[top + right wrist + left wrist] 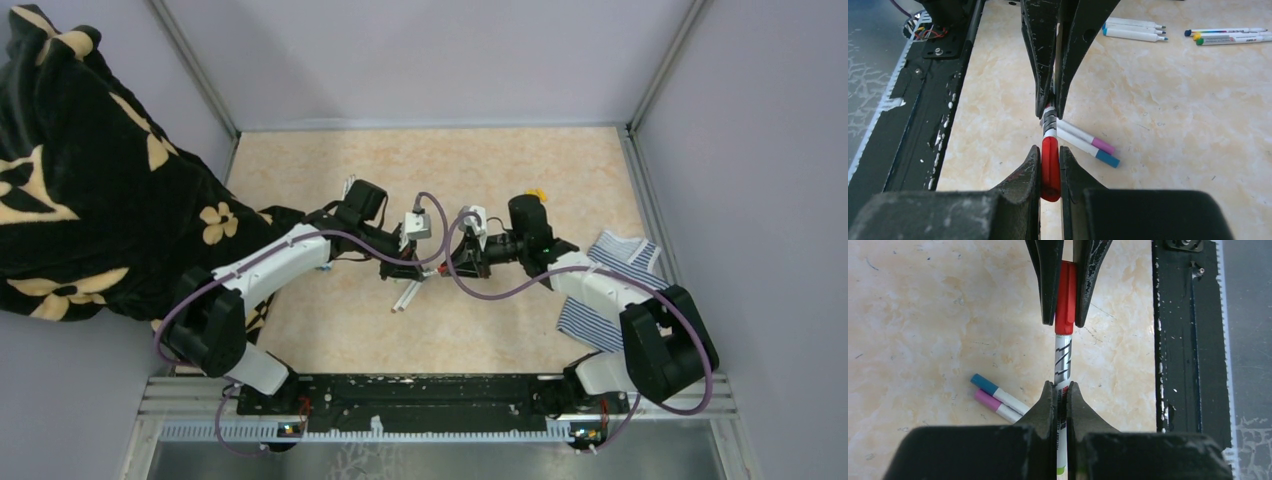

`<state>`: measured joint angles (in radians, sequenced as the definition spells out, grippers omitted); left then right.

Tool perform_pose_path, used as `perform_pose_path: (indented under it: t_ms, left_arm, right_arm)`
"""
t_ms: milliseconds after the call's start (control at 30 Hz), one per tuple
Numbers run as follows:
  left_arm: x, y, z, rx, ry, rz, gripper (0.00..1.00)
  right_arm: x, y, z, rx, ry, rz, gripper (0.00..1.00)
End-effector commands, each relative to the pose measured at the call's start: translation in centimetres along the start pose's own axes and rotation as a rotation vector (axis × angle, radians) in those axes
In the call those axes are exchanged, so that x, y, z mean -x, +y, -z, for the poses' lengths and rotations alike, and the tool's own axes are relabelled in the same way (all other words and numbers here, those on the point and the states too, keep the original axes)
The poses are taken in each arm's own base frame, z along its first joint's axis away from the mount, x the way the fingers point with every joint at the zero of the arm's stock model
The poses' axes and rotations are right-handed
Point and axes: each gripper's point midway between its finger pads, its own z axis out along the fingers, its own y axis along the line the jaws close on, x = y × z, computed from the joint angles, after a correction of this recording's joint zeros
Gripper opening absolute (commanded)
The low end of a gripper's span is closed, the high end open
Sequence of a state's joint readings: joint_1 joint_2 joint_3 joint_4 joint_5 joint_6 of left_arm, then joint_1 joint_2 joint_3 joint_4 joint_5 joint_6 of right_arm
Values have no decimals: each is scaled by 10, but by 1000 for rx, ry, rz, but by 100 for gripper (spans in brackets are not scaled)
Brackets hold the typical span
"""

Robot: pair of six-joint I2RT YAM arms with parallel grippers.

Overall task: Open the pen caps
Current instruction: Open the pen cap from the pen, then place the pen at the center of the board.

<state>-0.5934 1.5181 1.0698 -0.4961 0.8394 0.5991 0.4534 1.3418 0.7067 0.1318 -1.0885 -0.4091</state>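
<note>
My left gripper moves outward and to the left in the top view next, then down beside the farthest uncapped pens to release, since opened pens lie there.
One pen (1062,357) with a white printed barrel is held in the air between both grippers. My left gripper (1060,386) is shut on its barrel. My right gripper (1050,150) is shut on the red pen cap (1050,167), which sits on the barrel's end (1066,295). In the top view the two grippers meet nose to nose over the middle of the table (432,265). Two capped pens lie side by side on the table below, one with a blue cap (984,383) and one with a pink cap (985,400).
Several uncapped pens (1135,30) (1228,36) lie farther back on the table. A blue-and-white striped cloth (612,285) lies at the right, under the right arm. A black floral cloth (90,170) hangs at the left. The black base rail (1188,340) runs along the near edge.
</note>
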Motion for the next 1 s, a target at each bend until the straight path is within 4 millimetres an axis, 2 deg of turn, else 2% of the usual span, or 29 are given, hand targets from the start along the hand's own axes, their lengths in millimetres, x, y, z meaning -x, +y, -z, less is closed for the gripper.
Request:
perform_pose_path:
  t_ms: [0,133,400,600,767,967]
  left_arm:
    - [-38,26,10,169,138,95,0]
    - [-43,41,15,268,158,85,0]
    - [-44,49,19,322,165,83,0]
    - [-35,64,28,406,140,116,0]
    - [-30,101,61,547,69,229,0]
    - [-40,149,113,731,-3,349,0]
  right_arm:
    - [27,-5,13,-11,-58,93,0]
    - [31,-10,16,-27,-71,60,0]
    - [38,-22,28,-57,-103,-6,0]
    - [41,-29,35,-95,-117,-14,0]
    - [39,-35,38,-129,-116,-21,0]
    - [39,-38,40,-150,-122,-30,0]
